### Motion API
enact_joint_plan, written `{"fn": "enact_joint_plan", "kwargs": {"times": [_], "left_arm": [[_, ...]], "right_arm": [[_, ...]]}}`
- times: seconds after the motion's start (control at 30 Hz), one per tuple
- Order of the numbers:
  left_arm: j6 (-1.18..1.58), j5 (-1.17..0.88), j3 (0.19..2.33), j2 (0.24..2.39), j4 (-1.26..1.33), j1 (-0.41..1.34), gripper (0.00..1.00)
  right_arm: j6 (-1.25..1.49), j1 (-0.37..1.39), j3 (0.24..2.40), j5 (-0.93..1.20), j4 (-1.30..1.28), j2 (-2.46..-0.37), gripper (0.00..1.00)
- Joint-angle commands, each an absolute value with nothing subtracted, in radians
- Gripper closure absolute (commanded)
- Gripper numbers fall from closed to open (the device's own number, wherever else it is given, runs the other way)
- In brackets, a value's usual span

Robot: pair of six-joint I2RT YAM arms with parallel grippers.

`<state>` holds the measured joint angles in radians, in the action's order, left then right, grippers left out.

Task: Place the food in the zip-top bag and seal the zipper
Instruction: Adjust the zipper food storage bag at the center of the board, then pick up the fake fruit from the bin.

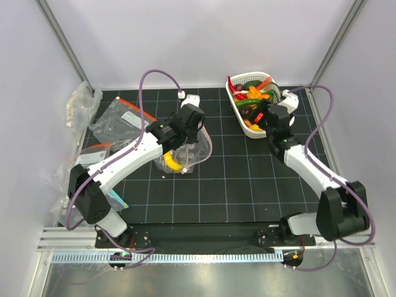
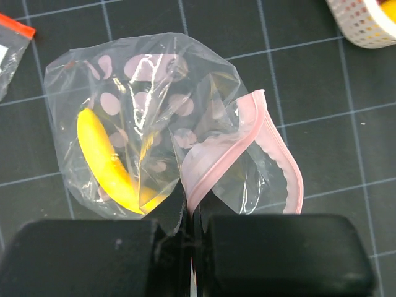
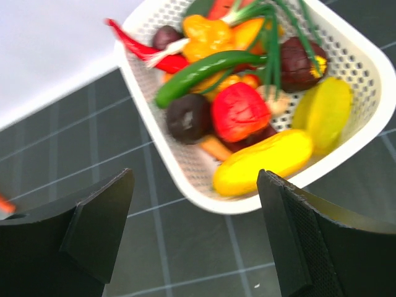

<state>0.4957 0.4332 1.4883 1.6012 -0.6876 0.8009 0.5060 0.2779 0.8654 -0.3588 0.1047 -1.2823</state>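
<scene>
My right gripper reaches outward and down into the white basket next, open fingers straddling the round red toy fruit [image 1: 258, 117] [image 3: 241, 112], since it lies uncovered atop the pile.
The clear zip-top bag [image 1: 187, 150] [image 2: 154, 117] hangs bunched over the black mat, with one yellow banana [image 2: 105, 164] [image 1: 174, 164] inside. Its pale pink zipper [image 2: 275, 145] curls open at the right. My left gripper [image 2: 190, 213] [image 1: 179, 141] is shut on the bag's mouth edge by the zipper. More food lies in the white basket [image 3: 185, 185] [image 1: 235, 104]: a yellow squash [image 3: 263, 162], a red bell pepper, a green pepper [image 3: 204, 71], a red chili [image 3: 139, 46] and dark purple pieces [image 3: 187, 116]. My right gripper [image 3: 195, 226] [image 1: 263, 119] hovers open and empty over the basket.
Spare clear bags with orange-red zipper strips [image 1: 120, 117] [image 2: 12, 37] lie at the mat's back left. Crumpled plastic [image 1: 77, 105] is piled against the left wall. A corner of the basket [image 2: 365, 25] shows at the top right of the left wrist view.
</scene>
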Motion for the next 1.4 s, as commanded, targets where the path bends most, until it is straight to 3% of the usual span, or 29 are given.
{"fn": "enact_joint_plan", "kwargs": {"times": [0.0, 0.33, 0.7, 0.73, 0.83, 1.13, 1.37], "left_arm": [[0.514, 0.368, 1.46, 1.552, -0.584, 0.799, 1.0], [0.523, 0.364, 1.457, 1.559, -0.583, 0.801, 1.0], [0.522, 0.356, 1.453, 1.56, -0.581, 0.801, 1.0], [0.522, 0.35, 1.454, 1.562, -0.581, 0.801, 1.0], [0.52, 0.35, 1.45, 1.555, -0.58, 0.802, 1.0], [0.52, 0.351, 1.451, 1.566, -0.581, 0.801, 1.0], [0.52, 0.35, 1.453, 1.563, -0.581, 0.802, 1.0]], "right_arm": [[0.415, 0.25, 0.98, -0.416, 0.092, -1.389, 0.1], [0.204, 0.206, 1.252, -0.468, 0.021, -1.756, 0.11], [0.261, 0.189, 1.503, -0.486, -0.189, -2.008, 0.11], [0.264, 0.186, 1.503, -0.498, -0.198, -2.009, 0.21], [0.27, 0.184, 1.461, -0.54, -0.164, -1.951, 0.48], [0.337, 0.187, 1.094, -0.54, 0.136, -1.525, 0.51], [0.484, 0.204, 0.963, -0.347, 0.17, -1.358, 0.58]]}}
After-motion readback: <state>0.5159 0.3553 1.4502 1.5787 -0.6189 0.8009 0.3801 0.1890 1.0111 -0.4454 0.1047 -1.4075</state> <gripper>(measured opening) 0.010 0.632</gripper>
